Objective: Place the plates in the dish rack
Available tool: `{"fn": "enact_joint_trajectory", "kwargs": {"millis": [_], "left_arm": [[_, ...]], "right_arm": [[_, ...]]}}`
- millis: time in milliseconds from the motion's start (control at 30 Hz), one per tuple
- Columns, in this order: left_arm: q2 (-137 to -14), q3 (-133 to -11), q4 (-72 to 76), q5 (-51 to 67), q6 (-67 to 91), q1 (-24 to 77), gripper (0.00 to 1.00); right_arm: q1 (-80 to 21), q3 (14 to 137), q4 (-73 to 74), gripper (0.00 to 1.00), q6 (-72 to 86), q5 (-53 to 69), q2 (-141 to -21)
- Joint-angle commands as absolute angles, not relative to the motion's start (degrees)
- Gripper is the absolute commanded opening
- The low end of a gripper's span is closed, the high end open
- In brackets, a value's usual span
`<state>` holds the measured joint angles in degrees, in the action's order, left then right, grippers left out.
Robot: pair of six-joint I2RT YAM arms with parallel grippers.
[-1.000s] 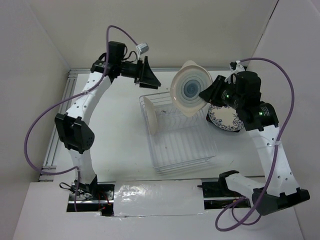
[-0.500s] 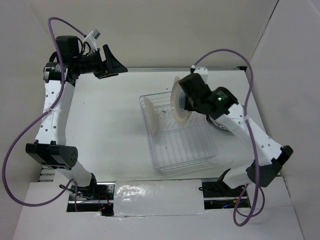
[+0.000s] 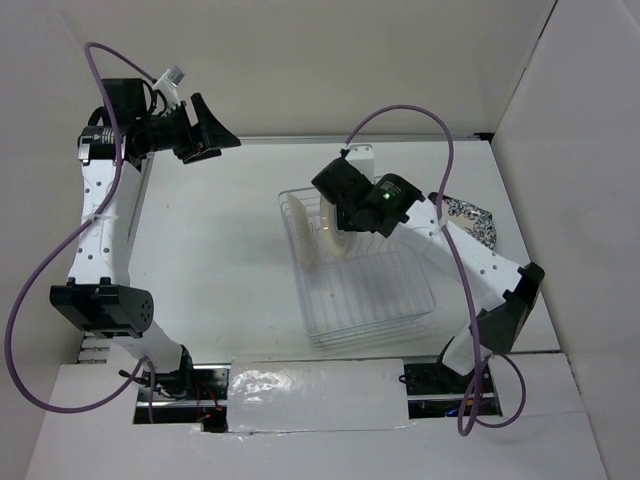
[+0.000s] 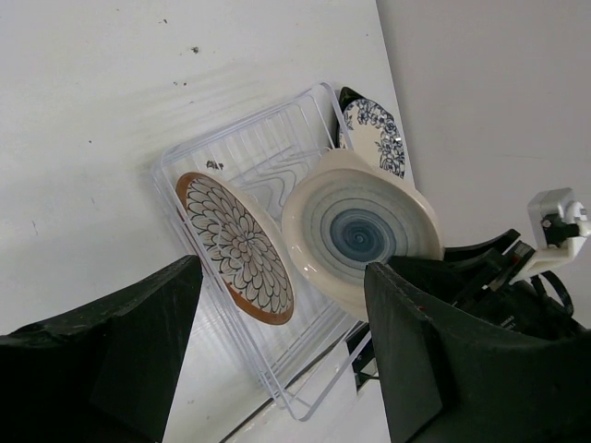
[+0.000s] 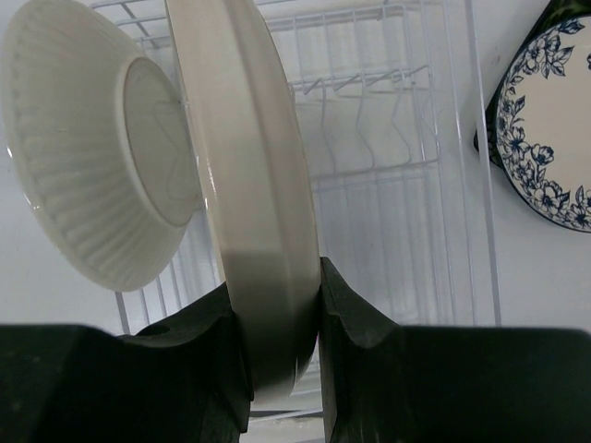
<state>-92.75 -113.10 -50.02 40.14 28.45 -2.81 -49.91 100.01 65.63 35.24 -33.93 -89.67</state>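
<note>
The empty wires are beside the brown-white radial plate, to the left in the top view. My right gripper needs to move down toward them next and let go of the white plate's rim.
My right gripper (image 3: 338, 208) is shut on the rim of the white plate with blue centre (image 3: 336, 232). It holds the plate on edge over the far left part of the wire dish rack (image 3: 375, 300). In the right wrist view the fingers (image 5: 360, 323) clamp the plate's rim (image 5: 249, 166), right beside the brown-white radial plate (image 5: 88, 166), which stands upright in the rack (image 5: 406, 166). The left wrist view shows the radial plate's face (image 4: 235, 247) and the blue centre (image 4: 360, 235). My left gripper (image 3: 215, 135) is open and empty, raised at the far left.
The dark-rimmed floral plate (image 3: 470, 217) lies on the table right of the rack, also in the right wrist view (image 5: 545, 129) and the left wrist view (image 4: 374, 134). White walls close in the table at the back and sides.
My right arm has carried the blue-centred plate leftward and down, from the rack's far right to beside the standing radial plate. My left arm has swung away to the far left.
</note>
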Motion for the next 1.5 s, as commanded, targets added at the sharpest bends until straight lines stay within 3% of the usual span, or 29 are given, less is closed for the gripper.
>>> {"fn": "enact_joint_trajectory", "kwargs": {"millis": [0,1467], "left_arm": [[-91.85,-113.29,-48.96,41.22,27.16,-3.16,0.83],[-91.14,-111.80,-48.69,42.19,26.72,-3.87,0.84]], "right_arm": [[-50.19,104.50,60.47,0.00,37.00,-38.24,-90.52],[-51.60,101.34,56.69,0.00,35.77,-33.75,-102.39]]}}
